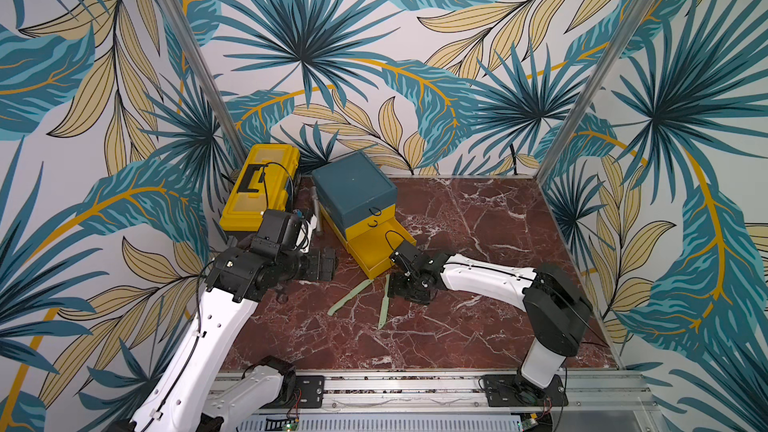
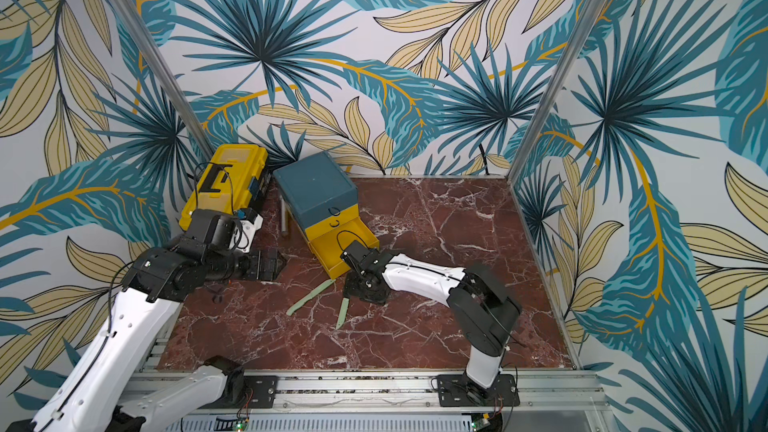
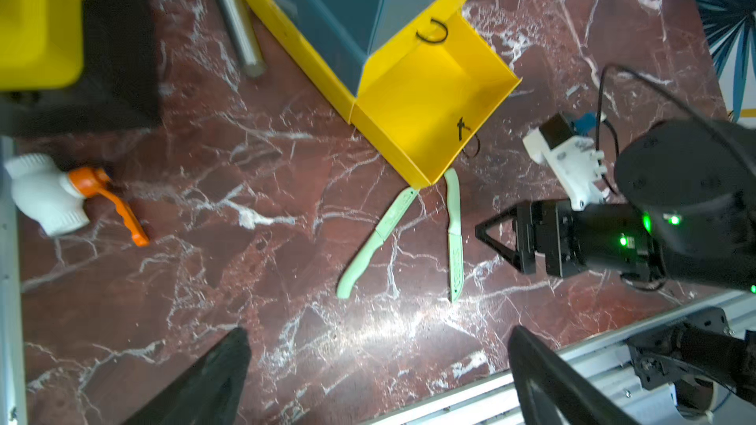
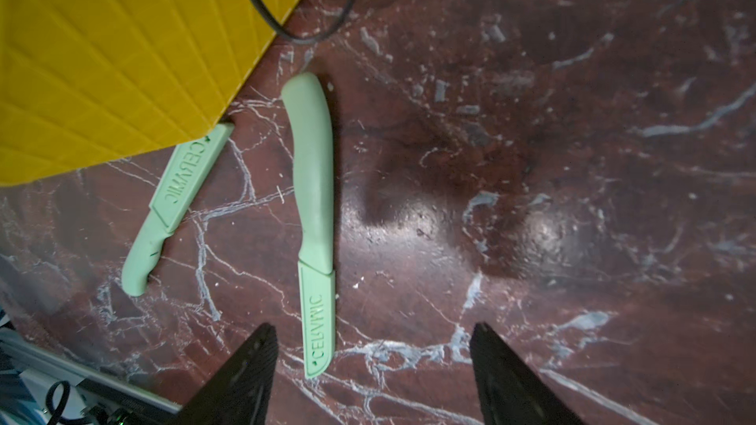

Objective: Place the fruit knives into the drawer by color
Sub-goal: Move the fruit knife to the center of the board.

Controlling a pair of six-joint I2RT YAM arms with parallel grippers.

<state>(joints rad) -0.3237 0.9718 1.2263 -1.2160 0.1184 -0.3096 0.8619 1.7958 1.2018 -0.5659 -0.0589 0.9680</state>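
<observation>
I will next move my right gripper over the knife below and down to close on the handle's blade end (image 1: 385, 292) (image 4: 316, 245), as one finger is nearer the knife.
Two pale green fruit knives (image 1: 351, 297) (image 1: 384, 301) lie flat on the red marble floor just in front of the drawer (image 1: 353, 197). It is a dark teal chest whose bottom yellow tray (image 3: 433, 96) is pulled out and shows nothing inside. One knife's blade tip (image 4: 212, 132) reaches under the tray's corner. My right gripper (image 4: 374, 325) hangs open over the other knife (image 4: 313, 198), whose blade tip lies between the fingers, close to one finger (image 4: 253, 361). My left gripper (image 3: 378, 329) is open and holds nothing, left of the tray and apart from both knives.
A yellow toolbox (image 1: 259, 189) stands at the back left, with a grey metal cylinder (image 1: 316, 209) lying between it and the chest. A white valve with an orange handle (image 3: 53, 198) sits on the floor near my left arm. An aluminium rail (image 1: 415, 388) runs along the front edge.
</observation>
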